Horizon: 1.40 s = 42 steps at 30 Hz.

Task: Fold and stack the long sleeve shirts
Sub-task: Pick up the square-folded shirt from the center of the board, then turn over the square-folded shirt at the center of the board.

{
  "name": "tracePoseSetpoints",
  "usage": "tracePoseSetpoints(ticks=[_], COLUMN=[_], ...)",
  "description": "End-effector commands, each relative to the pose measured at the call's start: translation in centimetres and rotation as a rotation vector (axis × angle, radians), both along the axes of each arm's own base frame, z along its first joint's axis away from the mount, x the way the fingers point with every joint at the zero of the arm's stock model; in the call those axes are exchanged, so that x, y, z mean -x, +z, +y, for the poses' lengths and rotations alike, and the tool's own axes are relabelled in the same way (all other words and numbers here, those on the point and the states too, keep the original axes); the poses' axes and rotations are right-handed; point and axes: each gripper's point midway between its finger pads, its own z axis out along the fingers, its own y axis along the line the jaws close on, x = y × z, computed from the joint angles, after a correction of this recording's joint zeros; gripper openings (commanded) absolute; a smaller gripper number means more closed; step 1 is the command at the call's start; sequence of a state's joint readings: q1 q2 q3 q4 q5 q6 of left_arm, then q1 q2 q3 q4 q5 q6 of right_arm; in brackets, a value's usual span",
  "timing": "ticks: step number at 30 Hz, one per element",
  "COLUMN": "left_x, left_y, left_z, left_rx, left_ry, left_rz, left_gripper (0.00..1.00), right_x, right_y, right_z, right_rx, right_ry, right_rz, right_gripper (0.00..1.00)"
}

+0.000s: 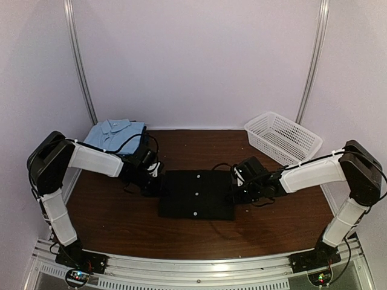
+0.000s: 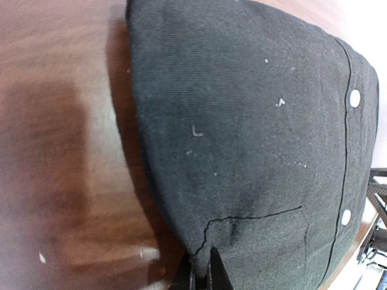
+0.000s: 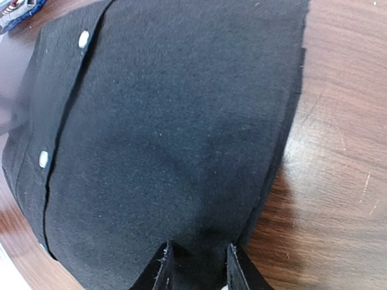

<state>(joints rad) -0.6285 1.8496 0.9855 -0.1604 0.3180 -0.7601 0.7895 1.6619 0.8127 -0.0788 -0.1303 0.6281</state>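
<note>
My left gripper should lift the shirt's left edge, carry it up and to the right, then let go while still well above the table, because the folded shirt has to be turned over.
A black long sleeve shirt (image 1: 196,193) lies folded into a rectangle in the middle of the table, with its white buttons facing up. My left gripper (image 1: 154,184) is at the shirt's left edge. In the left wrist view the left gripper (image 2: 202,269) is pinched nearly shut on the hem of the black shirt (image 2: 242,121). My right gripper (image 1: 237,190) is at the right edge. In the right wrist view the right gripper (image 3: 198,266) has its fingers a little apart, with the thick folded edge of the black shirt (image 3: 169,121) between them. A light blue collared shirt (image 1: 115,133) lies folded at the back left.
A white mesh basket (image 1: 281,138) stands at the back right. The brown wooden table (image 1: 272,223) is enclosed by pale walls on three sides. The arm bases sit on a rail at the near edge.
</note>
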Motion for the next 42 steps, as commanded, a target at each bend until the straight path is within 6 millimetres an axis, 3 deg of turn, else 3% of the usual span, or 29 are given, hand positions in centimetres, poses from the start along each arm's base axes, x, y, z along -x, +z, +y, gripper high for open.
tracePoseSetpoints(ticks=[1,11,20,28,34,42], left_x=[1.5,2.1,2.4,1.6,1.2,0.7], left_y=[0.8,5.1,8.2,12.0,15.5,22.4], left_z=[1.4,4.4,6.5,6.8,5.3,0.6], left_rx=[-0.047,-0.096,-0.102,-0.087,-0.003,0.242], left_ry=[0.002,-0.076,-0.134,-0.155,-0.204,-0.286], left_rz=[0.027,-0.024,-0.053,-0.118,-0.164,-0.237], left_gripper=[0.0,0.0,0.0,0.0,0.0,0.0], right_x=[-1.0,-1.8,-2.6,-1.9,-1.1,-3.2], right_y=[2.6,5.2,5.8,2.4,0.0,1.6], right_z=[-0.1,0.7,7.3,11.5,14.0,20.2], right_rx=[-0.014,-0.027,-0.145,-0.148,-0.163,-0.395], right_ry=[-0.024,-0.026,0.063,0.11,0.136,0.138], right_rz=[-0.064,-0.105,-0.084,-0.025,0.031,0.022], right_gripper=[0.31,0.31,0.25,0.2,0.17,0.16])
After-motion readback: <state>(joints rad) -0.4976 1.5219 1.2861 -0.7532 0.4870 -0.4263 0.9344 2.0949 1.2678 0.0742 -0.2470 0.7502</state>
